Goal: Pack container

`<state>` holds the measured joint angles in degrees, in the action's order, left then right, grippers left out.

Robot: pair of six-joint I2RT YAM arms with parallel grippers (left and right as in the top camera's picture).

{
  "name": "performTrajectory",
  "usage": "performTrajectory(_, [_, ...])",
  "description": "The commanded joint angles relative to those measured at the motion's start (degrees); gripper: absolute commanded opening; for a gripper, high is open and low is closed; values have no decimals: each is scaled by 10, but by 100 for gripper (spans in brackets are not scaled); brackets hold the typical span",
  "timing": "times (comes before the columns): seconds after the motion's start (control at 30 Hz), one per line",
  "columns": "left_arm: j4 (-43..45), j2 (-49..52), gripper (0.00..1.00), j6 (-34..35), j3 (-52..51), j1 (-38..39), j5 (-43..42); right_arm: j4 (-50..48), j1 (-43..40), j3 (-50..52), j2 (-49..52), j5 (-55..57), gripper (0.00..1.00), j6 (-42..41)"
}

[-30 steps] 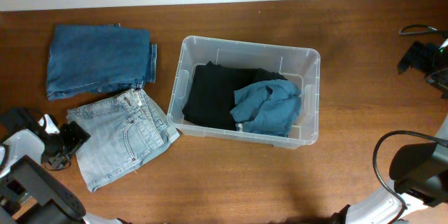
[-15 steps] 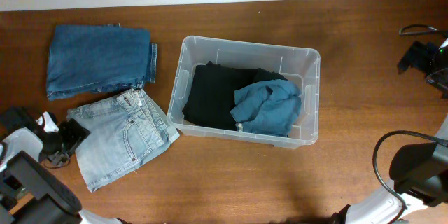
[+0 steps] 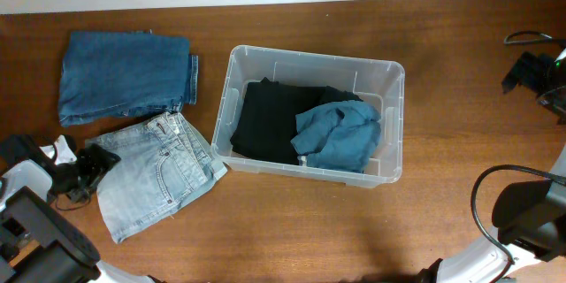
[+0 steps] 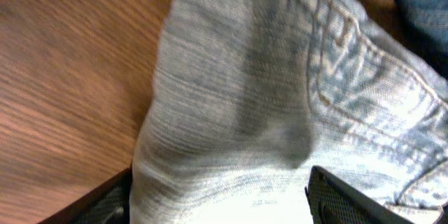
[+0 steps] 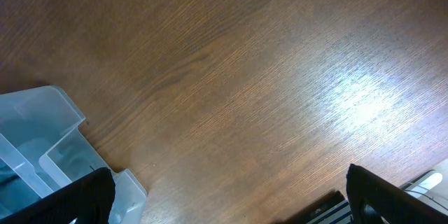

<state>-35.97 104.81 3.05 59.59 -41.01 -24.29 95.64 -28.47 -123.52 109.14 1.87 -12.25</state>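
I will next move my left gripper a little toward the container (image 3: 395,124) onto the shorts' edge and then close it, because the pale denim is already between its open fingers.
The clear plastic container (image 3: 395,124) stands mid-table, with a black garment (image 3: 270,119) and a crumpled teal garment (image 3: 340,139) inside it. Light denim shorts (image 3: 164,172) lie to its left. My left gripper (image 3: 95,164) is at the shorts' left edge. In the left wrist view its jaws (image 4: 220,206) stand open, one on each side of the shorts' pale denim (image 4: 238,98), which is not pinched. My right gripper (image 3: 523,72) hovers open at the far right, empty. In the right wrist view its jaws (image 5: 231,206) are over bare wood beside a corner of the container (image 5: 49,140).
Folded dark blue jeans (image 3: 124,75) lie at the back left, just behind the shorts. A black cable (image 3: 528,37) loops at the right edge. Brown wooden table (image 3: 292,221) shows in front of the container and between it and the right arm.
My left gripper has edged a little to the right, onto the shorts' left edge. The right arm and the clothes in the container have not moved.
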Motion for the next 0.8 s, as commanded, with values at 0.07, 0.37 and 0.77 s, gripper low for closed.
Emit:
performTrajectory(0.07, [-64,40,77,-14,-26,3,-4,-1,-1,1,0,-1,98,-6])
performTrajectory(0.37, [-67,40,59,-23,-26,3,-4,-1,-1,1,0,-1,99,-6])
performTrajectory(0.77, [-59,40,1,-23,-26,3,-50,-1,-1,1,0,-1,99,-6])
